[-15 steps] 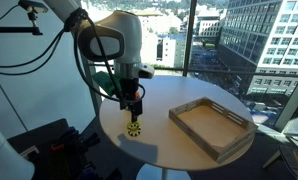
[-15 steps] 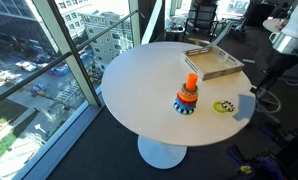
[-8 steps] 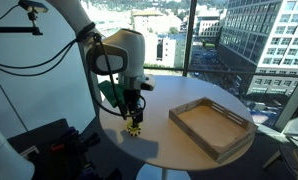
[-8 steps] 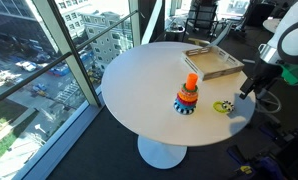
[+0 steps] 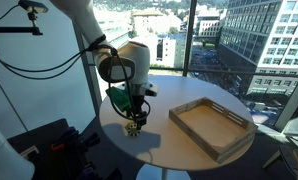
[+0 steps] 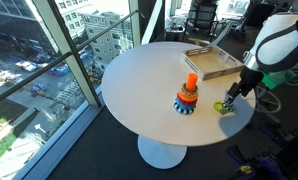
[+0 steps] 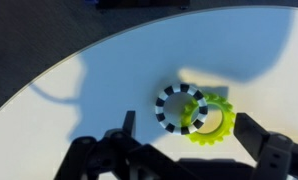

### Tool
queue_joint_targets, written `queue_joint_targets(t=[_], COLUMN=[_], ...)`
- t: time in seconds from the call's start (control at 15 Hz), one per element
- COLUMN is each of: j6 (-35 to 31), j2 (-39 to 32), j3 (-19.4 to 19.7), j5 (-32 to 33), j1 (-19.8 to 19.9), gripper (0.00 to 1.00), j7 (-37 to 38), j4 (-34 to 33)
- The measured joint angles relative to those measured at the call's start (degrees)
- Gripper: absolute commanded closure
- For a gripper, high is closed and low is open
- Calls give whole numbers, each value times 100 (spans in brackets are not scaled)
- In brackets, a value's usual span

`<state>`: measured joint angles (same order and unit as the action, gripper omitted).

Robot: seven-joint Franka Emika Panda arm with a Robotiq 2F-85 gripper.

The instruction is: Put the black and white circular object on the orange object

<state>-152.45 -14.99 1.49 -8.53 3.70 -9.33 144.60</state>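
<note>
Next, my gripper lowers around the checkered ring between its open fingers, then closes across the ring's rim.
The black and white circular object (image 7: 179, 107) is a checkered ring lying flat on the white round table, overlapping a yellow-green toothed ring (image 7: 213, 120). My gripper (image 7: 194, 135) is open, its two dark fingers either side of the rings and just above them. In an exterior view the gripper (image 6: 232, 98) hangs low over the yellow-green ring (image 6: 223, 108) at the table's edge. The orange object (image 6: 188, 94), a stacking tower with dark bands low down, stands near the table's middle, a short way from the rings. In an exterior view the rings still show beneath the gripper (image 5: 134, 121).
A rectangular wooden tray (image 5: 211, 126) lies on the far side of the table (image 6: 149, 80); it also shows in an exterior view (image 6: 213, 62). Glass windows stand close to the table. The rings lie near the table's edge.
The arm has come down and moved toward the rings; the gripper now sits low over them. The rings, tower and tray have not moved.
</note>
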Motion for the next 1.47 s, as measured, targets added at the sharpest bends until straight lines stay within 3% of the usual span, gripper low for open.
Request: queue_joint_targets(t=[1.07,1.13,1.2,1.47], j6=[-63,-63,-64,-66], j2=[-1029,-1042,-1050,-1063], j3=[-267,-282,-292,-321], j5=[-57,-61,-61,-63], j1=[305,309,309,310], gripper=[0,25,26,59], j7=[5,5,5,5], j4=[-563,-568,-572,-590])
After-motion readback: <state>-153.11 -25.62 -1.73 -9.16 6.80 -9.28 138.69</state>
